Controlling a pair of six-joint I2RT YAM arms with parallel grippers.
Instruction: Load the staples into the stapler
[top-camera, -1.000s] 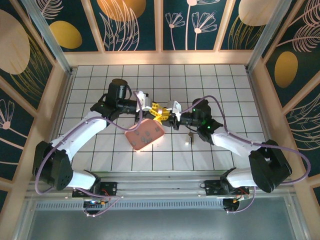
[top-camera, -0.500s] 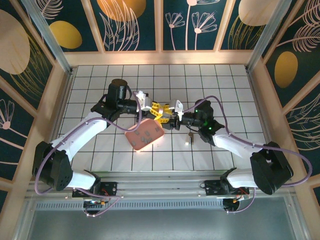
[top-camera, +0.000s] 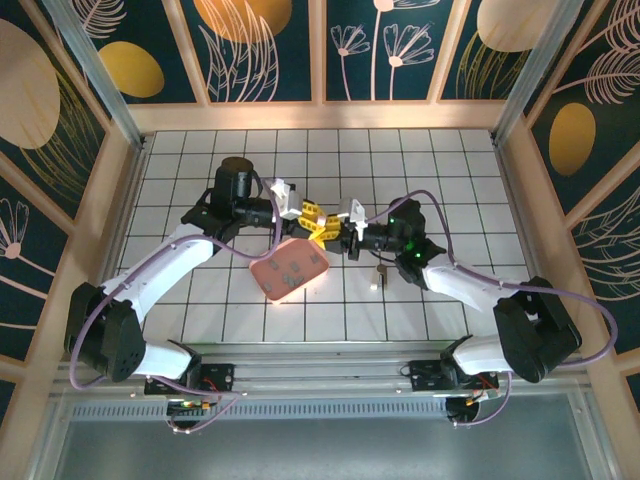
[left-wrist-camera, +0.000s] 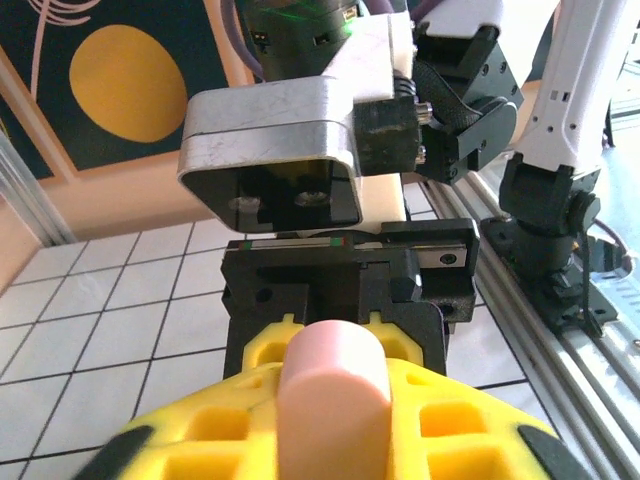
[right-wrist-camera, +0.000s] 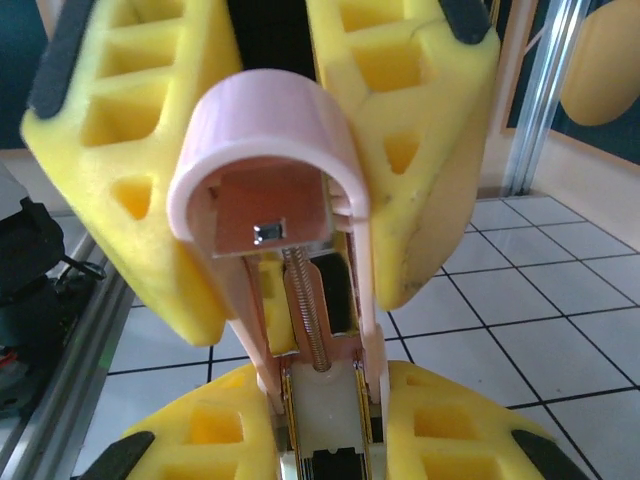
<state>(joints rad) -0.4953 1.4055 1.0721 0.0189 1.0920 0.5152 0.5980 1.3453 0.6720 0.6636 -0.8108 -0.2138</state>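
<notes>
My right gripper moves down onto the white tiles beside the pink tray next, turning its fingers downward. It then releases the stapler, since the stapler's lid already stands open.
The pale pink stapler (right-wrist-camera: 265, 130) hangs above the table between both grippers. It is hinged open, so its spring and empty magazine channel (right-wrist-camera: 325, 400) show. My right gripper (right-wrist-camera: 325, 425) is shut on the lower part. My left gripper (left-wrist-camera: 335, 425) has its yellow fingers (right-wrist-camera: 420, 120) opening round the raised pink lid (left-wrist-camera: 335, 385). From above, the left gripper (top-camera: 300, 214) and right gripper (top-camera: 338, 232) meet nose to nose over the tiles. Several dark staples (top-camera: 290, 270) lie on the pink tray (top-camera: 260, 274) just below them.
A small pale object (top-camera: 378, 277) lies on the tiles beside the right forearm. Wooden walls (top-camera: 118, 210) and metal posts fence the white tiled table (top-camera: 440, 170). The arm bases stand on a metal rail (top-camera: 320, 360) at the near edge.
The joined grippers and stapler have stayed almost in place. The right wrist has shifted a little, and the tray and staples have stayed put.
</notes>
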